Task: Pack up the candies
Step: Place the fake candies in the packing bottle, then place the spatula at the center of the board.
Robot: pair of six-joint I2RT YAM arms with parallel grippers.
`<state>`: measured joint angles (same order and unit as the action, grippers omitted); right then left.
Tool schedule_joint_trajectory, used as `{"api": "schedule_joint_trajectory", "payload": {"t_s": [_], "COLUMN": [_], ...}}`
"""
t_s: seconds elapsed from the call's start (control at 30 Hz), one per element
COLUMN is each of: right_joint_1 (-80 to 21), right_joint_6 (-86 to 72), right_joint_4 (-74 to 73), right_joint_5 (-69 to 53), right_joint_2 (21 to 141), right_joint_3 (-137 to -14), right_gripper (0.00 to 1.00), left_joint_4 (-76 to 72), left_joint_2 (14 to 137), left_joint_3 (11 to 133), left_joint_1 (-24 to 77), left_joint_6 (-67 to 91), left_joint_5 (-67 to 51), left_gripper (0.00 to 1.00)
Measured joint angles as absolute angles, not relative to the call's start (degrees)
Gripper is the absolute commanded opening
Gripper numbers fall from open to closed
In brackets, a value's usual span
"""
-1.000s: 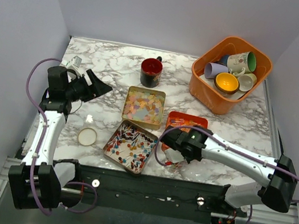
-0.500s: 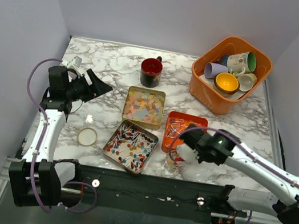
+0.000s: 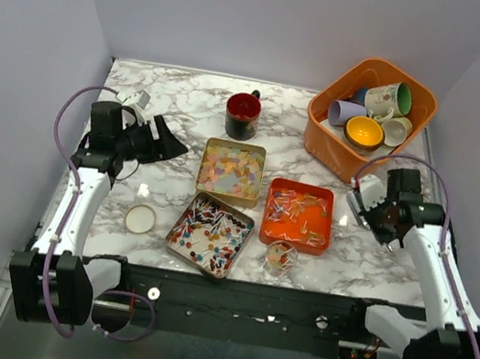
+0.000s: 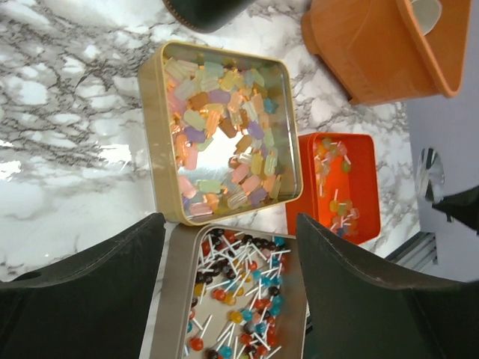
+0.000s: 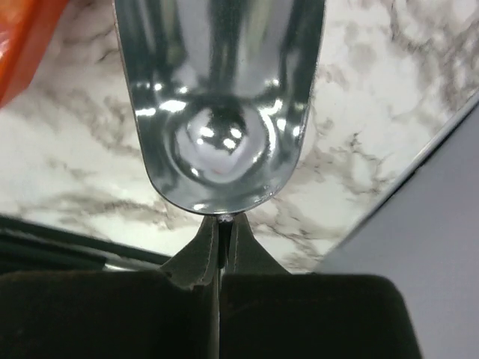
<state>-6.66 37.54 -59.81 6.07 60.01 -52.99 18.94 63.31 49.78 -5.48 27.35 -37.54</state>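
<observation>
The scoop [image 3: 365, 196] will next go down toward the empty marble by the table's side edge as my right gripper lowers it and turns it outward, and then my gripper will open.
The candies lie in three trays: pastel squares in a gold tin [image 3: 231, 171] [image 4: 224, 138], lollipops in a silver tin [image 3: 209, 234] [image 4: 239, 299], and more lollipops in an orange tray [image 3: 298, 214] [image 4: 337, 187]. A small clear jar [image 3: 280, 256] at the front edge holds some candies. My left gripper [image 3: 159, 139] [image 4: 228, 224] is open and empty, left of the gold tin. My right gripper [image 3: 381, 212] [image 5: 222, 232] is shut on the handle of a shiny metal scoop [image 3: 365, 196] [image 5: 221, 97]. The scoop is empty and held over bare marble right of the orange tray.
An orange basket [image 3: 325, 143] [image 4: 359, 67] of mugs stands at the back right. A black mug with a red inside [image 3: 242, 115] stands behind the gold tin. A round lid [image 3: 140, 218] lies at the front left. The table's right edge is close to my right gripper.
My right arm has swung with the scoop from over the jar at the front middle out to the right side. My left gripper has shifted slightly right.
</observation>
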Motion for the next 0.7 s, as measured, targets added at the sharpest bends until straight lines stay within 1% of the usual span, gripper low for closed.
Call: {"api": "schedule_joint_trajectory", "payload": {"t_s": [0.03, 0.1, 0.2, 0.27, 0.47, 0.6, 0.7], "right_joint_1": [-4.38, 3.95, 12.95, 16.45, 17.30, 17.32, 17.32], "right_joint_6": [36.05, 31.99, 27.88, 26.39, 23.88, 23.31, 23.38], "right_joint_4": [-58.35, -54.30, -49.32, -46.76, -43.22, -40.80, -39.42], "right_joint_5": [4.58, 1.26, -2.07, -3.05, -6.17, -6.33, -6.26], "right_joint_2": [61.69, 68.95, 77.41, 80.82, 87.66, 91.42, 94.11], "right_joint_3": [-53.04, -54.28, -56.75, -57.67, -60.27, -61.67, -62.43], "right_gripper": [0.01, 0.01, 0.01, 0.01, 0.01, 0.01, 0.01], "left_joint_4": [20.05, 21.45, 23.33, 24.36, 25.65, 26.61, 30.17], "left_joint_2": [62.48, 61.21, 60.45, 61.47, 67.22, 68.51, 69.89], "left_joint_3": [49.41, 49.17, 49.28, 50.06, 53.80, 55.33, 57.82], "left_joint_1": [-5.32, -5.17, -5.13, -5.13, -5.13, -5.13, -5.13], "left_joint_6": [26.24, 24.88, 22.50, 20.67, 15.46, 10.90, 6.00], "left_joint_5": [-36.80, -35.94, -34.17, -33.12, -31.31, -30.63, -30.39], "left_gripper": [0.79, 0.80, 0.80, 0.80, 0.80, 0.82, 0.82]}}
